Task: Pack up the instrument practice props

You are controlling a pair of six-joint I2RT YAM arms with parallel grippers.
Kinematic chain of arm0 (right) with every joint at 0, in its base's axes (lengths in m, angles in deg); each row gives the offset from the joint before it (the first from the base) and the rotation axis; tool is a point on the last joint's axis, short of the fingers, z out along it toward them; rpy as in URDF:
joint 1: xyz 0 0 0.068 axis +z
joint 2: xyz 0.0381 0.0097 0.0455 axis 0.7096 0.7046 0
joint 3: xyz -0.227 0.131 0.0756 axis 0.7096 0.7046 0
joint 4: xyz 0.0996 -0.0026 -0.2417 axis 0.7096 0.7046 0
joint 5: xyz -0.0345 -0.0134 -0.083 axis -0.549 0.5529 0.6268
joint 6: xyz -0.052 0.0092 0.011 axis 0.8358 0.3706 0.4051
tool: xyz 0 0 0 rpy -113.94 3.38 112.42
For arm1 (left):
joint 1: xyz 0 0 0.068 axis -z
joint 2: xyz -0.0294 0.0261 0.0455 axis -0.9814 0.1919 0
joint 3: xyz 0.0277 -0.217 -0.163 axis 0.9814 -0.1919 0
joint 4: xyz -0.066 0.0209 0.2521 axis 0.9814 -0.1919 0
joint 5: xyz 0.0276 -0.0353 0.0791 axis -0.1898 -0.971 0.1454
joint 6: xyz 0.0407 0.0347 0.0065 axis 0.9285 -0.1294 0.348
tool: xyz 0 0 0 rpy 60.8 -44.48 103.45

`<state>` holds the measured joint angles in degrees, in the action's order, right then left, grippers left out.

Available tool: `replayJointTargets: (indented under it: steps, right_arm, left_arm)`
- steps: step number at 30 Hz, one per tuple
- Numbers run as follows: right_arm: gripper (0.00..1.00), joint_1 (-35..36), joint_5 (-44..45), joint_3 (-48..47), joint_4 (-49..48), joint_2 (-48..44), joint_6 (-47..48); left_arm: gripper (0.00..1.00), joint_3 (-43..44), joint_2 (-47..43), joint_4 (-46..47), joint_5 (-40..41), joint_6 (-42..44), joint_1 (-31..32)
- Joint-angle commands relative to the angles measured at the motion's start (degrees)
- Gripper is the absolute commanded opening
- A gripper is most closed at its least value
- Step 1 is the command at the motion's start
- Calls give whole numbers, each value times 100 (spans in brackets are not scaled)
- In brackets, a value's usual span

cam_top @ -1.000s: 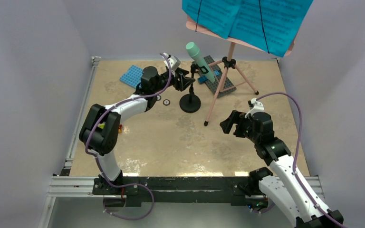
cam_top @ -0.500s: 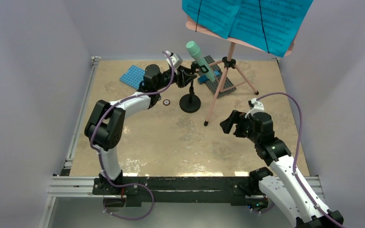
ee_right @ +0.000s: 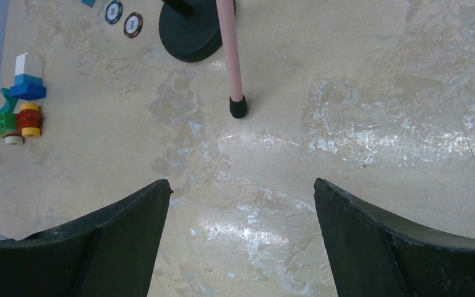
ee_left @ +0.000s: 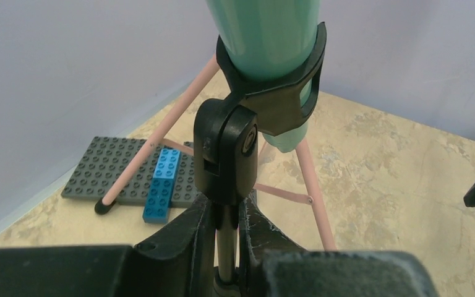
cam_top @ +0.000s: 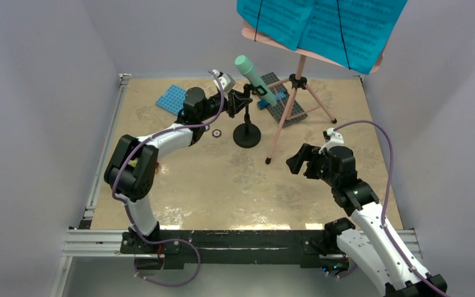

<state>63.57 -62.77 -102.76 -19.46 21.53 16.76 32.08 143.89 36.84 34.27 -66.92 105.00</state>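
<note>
My left gripper carries the mic stand back next, away from the pink tripod, onto the near table, because the mic stand's base stands beside a tripod leg.
The small black mic stand stands at mid-table with the mint-green microphone clipped slanting on top. My left gripper is shut on the stand's thin pole, just under the black swivel joint; the fingers press the pole from both sides, below the microphone. The pink tripod music stand rises just right of it, carrying cyan sheet-music pages. My right gripper hovers open over bare table, near a pink tripod foot.
A grey baseplate with a blue brick lies under the tripod legs. A blue baseplate is at the back left. Small coloured bricks and two round chips lie left of the mic stand's base.
My left gripper has closed onto the mic stand's pole. The microphone's head has shifted slightly left. The right arm has stayed still.
</note>
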Motion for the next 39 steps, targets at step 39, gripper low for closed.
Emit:
replayJointTargets:
  steps: [39]
  right_arm:
    - [84,1599,-970,212,-728,-302,-313]
  left_arm:
    - [12,-4540,-5212,-6,6413,303,3075]
